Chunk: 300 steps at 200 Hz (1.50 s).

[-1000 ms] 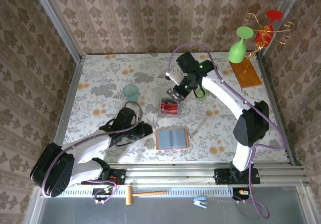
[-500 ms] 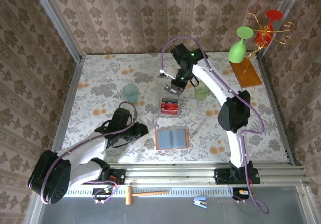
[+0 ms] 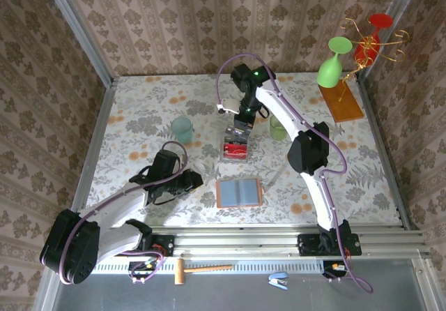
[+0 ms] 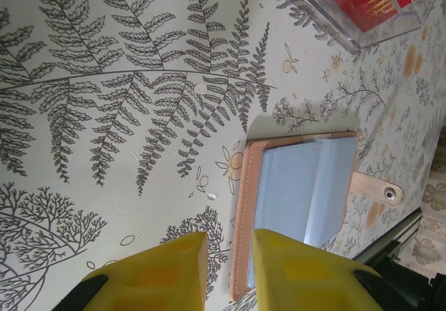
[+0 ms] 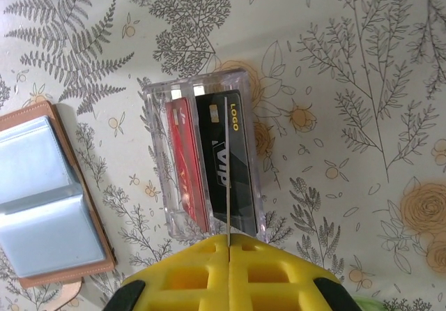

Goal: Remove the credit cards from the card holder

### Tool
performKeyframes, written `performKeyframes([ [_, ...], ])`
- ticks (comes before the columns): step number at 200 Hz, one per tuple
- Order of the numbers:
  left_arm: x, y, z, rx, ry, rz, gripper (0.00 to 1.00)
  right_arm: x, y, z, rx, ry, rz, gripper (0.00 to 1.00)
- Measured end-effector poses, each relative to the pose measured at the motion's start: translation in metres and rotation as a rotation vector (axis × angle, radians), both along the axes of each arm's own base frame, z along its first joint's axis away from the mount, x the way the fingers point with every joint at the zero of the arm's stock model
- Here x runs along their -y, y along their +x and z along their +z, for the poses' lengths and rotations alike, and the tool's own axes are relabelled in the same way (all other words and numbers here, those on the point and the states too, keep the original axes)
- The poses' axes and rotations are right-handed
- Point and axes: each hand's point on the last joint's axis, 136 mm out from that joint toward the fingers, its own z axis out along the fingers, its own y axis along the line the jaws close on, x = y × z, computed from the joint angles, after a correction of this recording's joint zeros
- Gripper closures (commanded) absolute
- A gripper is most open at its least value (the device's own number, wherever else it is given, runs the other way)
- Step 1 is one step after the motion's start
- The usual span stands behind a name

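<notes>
The box's black-card slot is roughly in line below the edge-on credit card, so my right gripper should next lower the credit card in, then open.
The tan card holder (image 3: 238, 192) lies open and flat on the table, its grey-blue pockets (image 4: 306, 199) facing up. My left gripper (image 3: 195, 180) hovers at its left edge, open by a narrow gap (image 4: 230, 245) with nothing between the fingers. My right gripper (image 3: 240, 124) is shut on a thin credit card (image 5: 226, 164), seen edge-on. It hangs just above a small clear plastic box (image 5: 157, 157). A red card (image 5: 185, 157) and a black card (image 5: 240, 164) stand in that box (image 3: 235, 147). The card holder (image 5: 49, 199) lies in front of the box.
A teal cup (image 3: 182, 128) stands left of the box and a green cup (image 3: 279, 128) right of it. At the back right are a wooden board (image 3: 341, 102), a green goblet (image 3: 333, 63) and a red one (image 3: 369, 42). A hammer (image 3: 198, 269) lies on the front rail.
My right arm swung left and brought the held card over the clear box. The left gripper drew back slightly to the left and opened a touch.
</notes>
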Motion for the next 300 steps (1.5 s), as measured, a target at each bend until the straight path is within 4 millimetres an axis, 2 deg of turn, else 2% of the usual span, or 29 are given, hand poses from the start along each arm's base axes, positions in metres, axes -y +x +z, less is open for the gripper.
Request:
performKeyframes([
  [174,-0.004,-0.002,-0.004,-0.022,0.002,0.009,0.74,-0.01,-0.004,-0.041,-0.065,-0.045,0.104,1.0],
  [203,-0.005,-0.002,-0.005,-0.024,0.002,0.014,0.74,-0.01,-0.004,-0.041,-0.062,-0.051,0.107,0.88],
  [231,-0.005,-0.002,-0.005,-0.026,0.002,0.011,0.73,-0.009,-0.005,-0.04,-0.065,-0.055,0.1,0.84],
  [243,-0.005,-0.002,-0.005,-0.023,0.002,0.01,0.73,-0.009,-0.004,-0.04,-0.065,-0.057,0.093,0.8],
  [274,-0.009,0.001,-0.005,-0.011,0.005,0.012,0.72,-0.006,-0.003,-0.038,-0.056,-0.073,0.067,0.78],
  [300,-0.013,0.003,-0.006,0.002,0.017,0.009,0.66,-0.001,-0.003,-0.029,-0.042,-0.073,0.014,0.73],
])
